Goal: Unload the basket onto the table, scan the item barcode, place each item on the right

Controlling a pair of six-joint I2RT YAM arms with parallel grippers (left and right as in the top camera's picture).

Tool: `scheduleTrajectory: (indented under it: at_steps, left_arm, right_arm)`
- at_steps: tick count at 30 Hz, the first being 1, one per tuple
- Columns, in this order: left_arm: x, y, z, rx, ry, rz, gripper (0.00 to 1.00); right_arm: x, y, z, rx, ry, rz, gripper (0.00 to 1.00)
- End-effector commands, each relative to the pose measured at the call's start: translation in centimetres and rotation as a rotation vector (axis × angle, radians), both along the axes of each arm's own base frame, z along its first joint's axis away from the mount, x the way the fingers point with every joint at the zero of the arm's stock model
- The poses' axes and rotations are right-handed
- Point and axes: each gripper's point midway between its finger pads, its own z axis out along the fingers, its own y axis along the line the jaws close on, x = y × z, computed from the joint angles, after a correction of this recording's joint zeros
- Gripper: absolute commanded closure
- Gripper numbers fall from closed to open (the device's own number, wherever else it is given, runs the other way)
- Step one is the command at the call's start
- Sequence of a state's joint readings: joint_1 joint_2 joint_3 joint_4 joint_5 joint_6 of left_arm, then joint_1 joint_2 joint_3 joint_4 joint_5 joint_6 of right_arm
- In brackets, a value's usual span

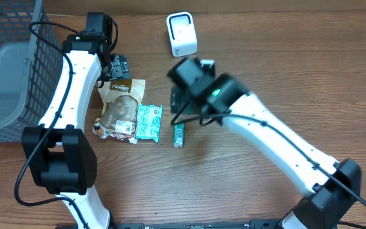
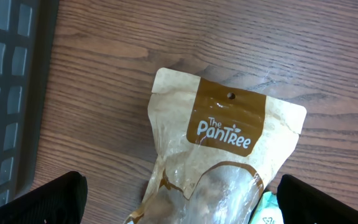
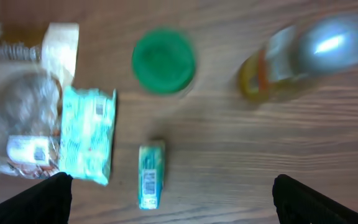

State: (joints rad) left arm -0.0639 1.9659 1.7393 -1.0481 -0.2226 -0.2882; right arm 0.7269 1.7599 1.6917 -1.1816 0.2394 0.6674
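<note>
I will move my right gripper toward the right in its wrist view next and down around the bottle-like thing's upper end [image 3: 335,42], because it stands off to the side of my open fingers.
A brown "The PanTree" bag [image 1: 122,105] lies flat on the wooden table, with a teal packet [image 1: 149,121] against its right side and a small teal stick pack [image 1: 178,135] further right. The white scanner [image 1: 182,33] stands at the back. My left gripper [image 2: 182,205] hovers open over the bag [image 2: 222,149], its fingers [image 2: 48,199] either side of it and apart from it. My right gripper [image 3: 173,202] is open above the stick pack [image 3: 150,174], whose barcode faces up. It holds nothing.
A grey mesh basket [image 1: 8,70] fills the left edge. In the blurred right wrist view, a round green cap [image 3: 163,60] and a bottle-like thing [image 3: 297,56] lie beyond the stick pack. In the overhead view the right arm covers both.
</note>
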Motion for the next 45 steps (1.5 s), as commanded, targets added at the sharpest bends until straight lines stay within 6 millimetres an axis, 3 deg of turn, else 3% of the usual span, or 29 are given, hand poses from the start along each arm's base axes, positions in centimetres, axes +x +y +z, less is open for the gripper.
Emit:
scheduleTrajectory:
  at_steps: [1, 5, 10, 15, 19, 22, 35, 41, 45]
  left_arm:
    - [0.3, 0.1, 0.7, 0.018, -0.019, 0.002, 0.00]
    - [0.3, 0.1, 0.7, 0.018, -0.019, 0.002, 0.01]
    - [0.3, 0.1, 0.7, 0.018, -0.019, 0.002, 0.01]
    - [0.3, 0.1, 0.7, 0.018, -0.019, 0.002, 0.00]
    - [0.3, 0.1, 0.7, 0.018, -0.019, 0.002, 0.00]
    - [0.3, 0.1, 0.7, 0.018, -0.019, 0.002, 0.00]
    - [0.3, 0.1, 0.7, 0.018, -0.019, 0.002, 0.00]
    - [0.3, 0.1, 0.7, 0.018, -0.019, 0.002, 0.00]
    - [0.3, 0.1, 0.7, 0.018, -0.019, 0.002, 0.00]
  right_arm:
    - [1.9, -2.7, 3.7, 0.012, -0.056, -0.034, 0.00]
    - [4.0, -6.6, 3.5, -0.012, -0.057, -0.115, 0.00]
    - [5.6, -10.0, 3.2, -0.018, -0.050, -0.207, 0.00]
    - [6.6, -11.5, 3.2, -0.006, -0.061, -0.257, 0.00]
    - [6.6, -11.1, 1.9, -0.009, -0.018, -0.230, 0.00]
    - [7.1, -9.8, -0.2, -0.013, 0.030, -0.130, 0.00]
    - [8.5, -9.2, -7.2, -0.125, 0.139, 0.010, 0.00]
    - [8.5, -9.3, -9.1, -0.150, 0.179, 0.033, 0.00]
    - [8.7, -9.2, -9.1, -0.150, 0.175, 0.041, 0.00]
